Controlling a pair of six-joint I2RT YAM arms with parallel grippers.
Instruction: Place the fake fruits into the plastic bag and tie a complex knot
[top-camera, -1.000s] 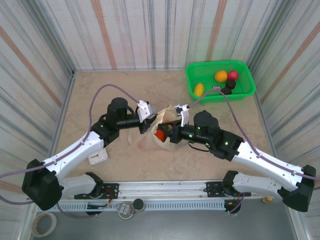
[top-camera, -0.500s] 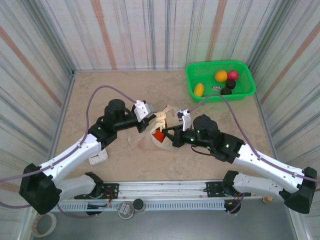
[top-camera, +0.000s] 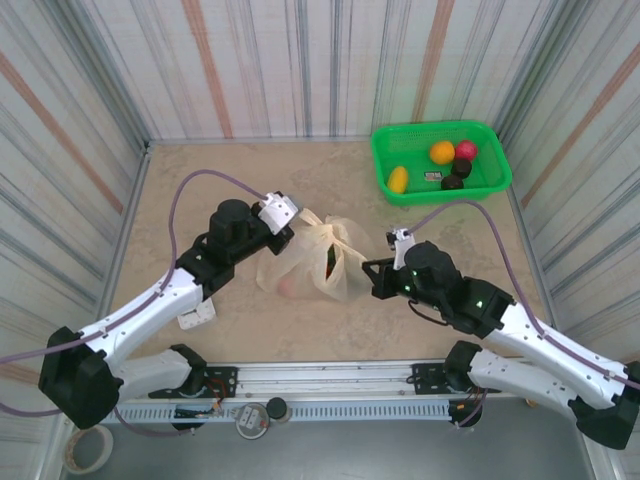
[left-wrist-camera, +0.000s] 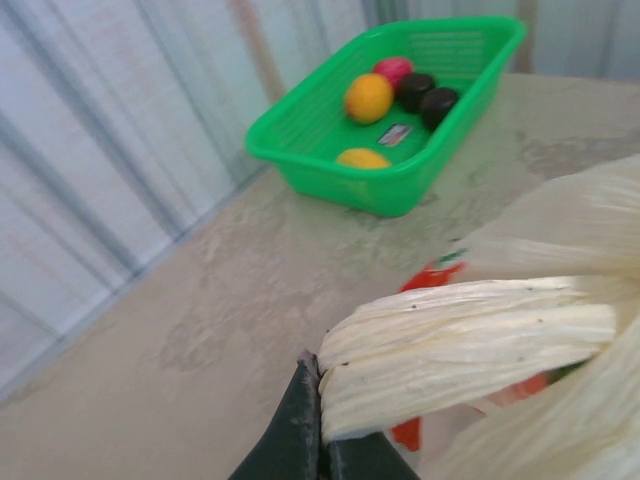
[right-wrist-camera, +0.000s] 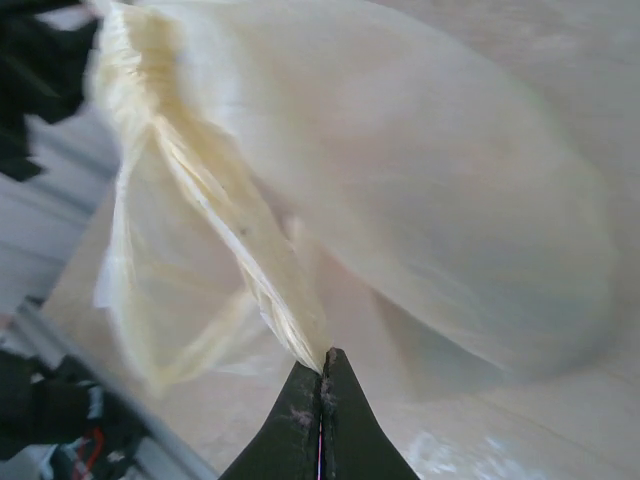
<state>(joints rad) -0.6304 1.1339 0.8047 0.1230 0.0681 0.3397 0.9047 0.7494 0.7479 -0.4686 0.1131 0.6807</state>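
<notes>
The gathered handle stretches next as my left gripper moves outward, away from the bag's bunched top, before releasing it. Bare tabletop lies outward of my gripper.
The cream-yellow plastic bag (top-camera: 312, 262) lies mid-table with reddish fake fruits (top-camera: 326, 262) showing through its film. My left gripper (top-camera: 293, 228) sits at the bag's upper left, shut on a gathered handle strip (left-wrist-camera: 470, 345), its tips (left-wrist-camera: 320, 372) pinched together. At the bag's right, my right gripper (top-camera: 364, 271) is shut on another thin handle strip (right-wrist-camera: 270, 290), tips (right-wrist-camera: 322, 362) closed. The strips bunch at the bag's top (top-camera: 328, 232); whether that is a knot I cannot tell. Other fake fruits, orange (top-camera: 442, 152), pink (top-camera: 466, 150), yellow (top-camera: 398, 179) and dark (top-camera: 455, 178), lie in the green basket.
The green basket (top-camera: 436, 128) stands at the back right, also ahead in the left wrist view (left-wrist-camera: 300, 155). A small white object (top-camera: 196, 314) lies near the left arm. Striped walls close off three sides of the table.
My right gripper has pulled back to the right and toward the near edge, drawing its strip out of the bag's mouth. The left gripper shifted slightly left and the bag's top closed up.
</notes>
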